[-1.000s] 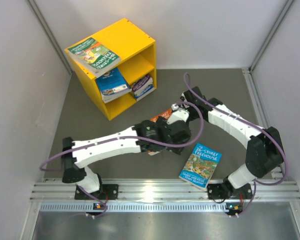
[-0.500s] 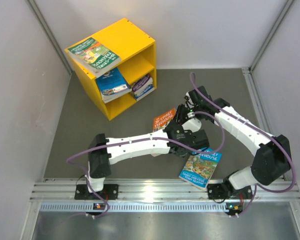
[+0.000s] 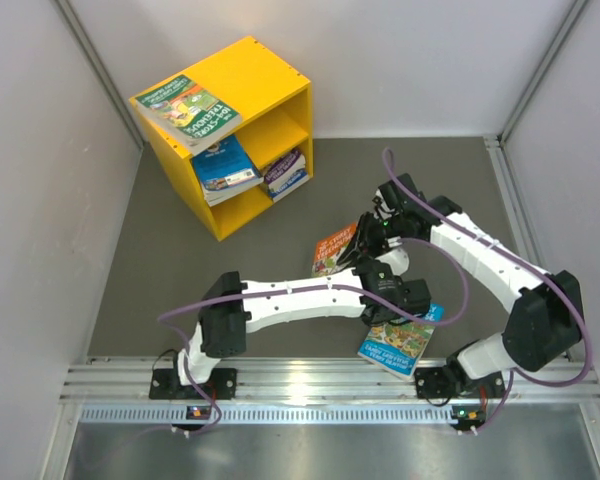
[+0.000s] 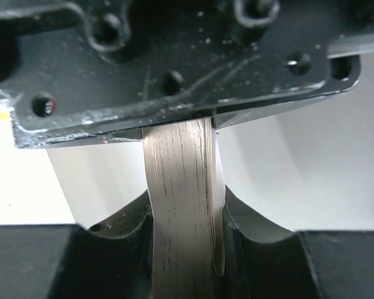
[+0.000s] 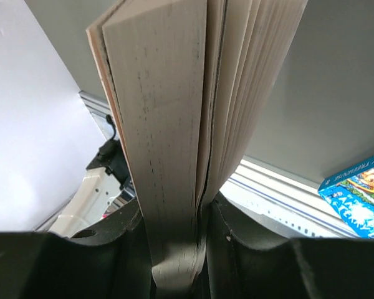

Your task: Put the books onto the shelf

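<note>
I should swing my left gripper up, outward and to the left in the top view to release the orange book (image 3: 332, 250) onto the green book (image 3: 188, 108), whose cover lies clear.
An orange book (image 3: 332, 250) is held up on edge above the mat, between both arms. My right gripper (image 3: 376, 232) is shut on its far edge; its page block (image 5: 168, 93) fills my right gripper (image 5: 174, 230). My left gripper (image 3: 370, 272) is shut on the near edge of the same book (image 4: 181, 174), and the pages are pressed between the jaws of my left gripper (image 4: 187, 230). A blue book (image 3: 400, 338) lies flat near the front rail. The yellow shelf (image 3: 255, 70) stands at the back left. A green book (image 3: 188, 108) lies on top of it, and a blue book (image 3: 223, 165) is in its upper compartment and a dark one (image 3: 285, 172) in its lower compartment.
Grey walls close in the left, back and right sides. An aluminium rail (image 3: 310, 380) runs along the front edge by the arm bases. The blue book (image 5: 361, 187) shows at the right of the right wrist view.
The left arm has swung right and forward to the orange book, and its jaws have closed on it. The right gripper, still holding the book, shifted it slightly right.
</note>
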Robot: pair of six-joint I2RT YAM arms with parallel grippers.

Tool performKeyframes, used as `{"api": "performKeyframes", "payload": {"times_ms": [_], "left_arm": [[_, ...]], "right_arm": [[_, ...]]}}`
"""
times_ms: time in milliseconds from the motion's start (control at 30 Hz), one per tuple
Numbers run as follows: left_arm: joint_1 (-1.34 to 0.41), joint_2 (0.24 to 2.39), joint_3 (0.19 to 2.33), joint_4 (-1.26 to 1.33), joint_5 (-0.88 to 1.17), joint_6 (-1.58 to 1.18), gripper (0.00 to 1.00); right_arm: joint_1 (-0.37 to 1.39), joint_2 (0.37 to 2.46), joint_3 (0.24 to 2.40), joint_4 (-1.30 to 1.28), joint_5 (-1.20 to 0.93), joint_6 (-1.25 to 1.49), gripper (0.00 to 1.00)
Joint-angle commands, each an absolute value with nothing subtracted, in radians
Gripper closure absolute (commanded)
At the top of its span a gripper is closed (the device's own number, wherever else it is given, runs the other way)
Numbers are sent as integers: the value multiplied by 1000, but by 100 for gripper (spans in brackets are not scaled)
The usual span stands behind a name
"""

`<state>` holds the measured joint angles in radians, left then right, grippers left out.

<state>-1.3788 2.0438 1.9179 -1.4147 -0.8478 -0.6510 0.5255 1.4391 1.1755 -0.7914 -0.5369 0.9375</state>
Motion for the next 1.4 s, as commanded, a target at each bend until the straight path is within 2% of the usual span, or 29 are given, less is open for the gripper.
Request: {"api": "performKeyframes", "payload": {"times_ms": [0,33,67,100,133,167,200,400,567,733,800,833,900,933,967,1100,1167,1367], "left_arm": [[-1401,2074,1993,-1457,-882,-647,100],[-1401,2074,2008,-1474,-887,-650,100],[-1401,2072,2040,-1482,-891,-655,100],[-1401,2060,2057,-1483,-891,-663,100],[-1399,2048,2069,-1474,-890,-663,100],[-1396,2034,2091,-1467,-885,-661,100],[-1391,2002,2098,-1456,-874,-663,100],[-1326,1856,2164,-1399,-881,-655,100],[-1183,1702,2108,-1214,-740,-615,100],[-1137,1485,2025,-795,-698,-519,100],[-1098,1393,1970,-671,-727,-518,100],[-1086,1358,1939,-494,-768,-517,100],[-1071,1237,1771,-239,-859,-427,100],[-1046,1201,1668,-31,-870,-402,100],[-1017,1178,1648,35,-868,-385,100],[-841,1210,1723,9,-749,-458,100],[-760,1207,1683,128,-721,-477,100],[-453,1250,1640,135,-574,-828,100]], "right_arm": [[546,1413,1221,-739,-646,939,100],[546,1420,1226,-745,-646,936,100],[545,1425,1241,-753,-643,924,94],[543,1428,1252,-761,-638,916,65],[540,1434,1267,-790,-632,907,46],[526,1434,1305,-807,-609,882,31],[514,1433,1325,-824,-597,870,1],[344,1329,1420,-940,-480,810,0],[154,1203,1527,-1008,-326,801,0],[92,1259,1718,-1103,-305,744,0],[91,1261,1700,-1101,-340,745,0],[92,1246,1650,-1076,-354,759,0],[92,1220,1585,-1039,-388,773,0],[92,1192,1531,-1011,-403,784,0],[94,1180,1510,-1003,-408,787,0],[94,1157,1459,-979,-433,781,0],[98,1157,1454,-974,-445,775,0],[100,1149,1450,-969,-466,769,0]]}}
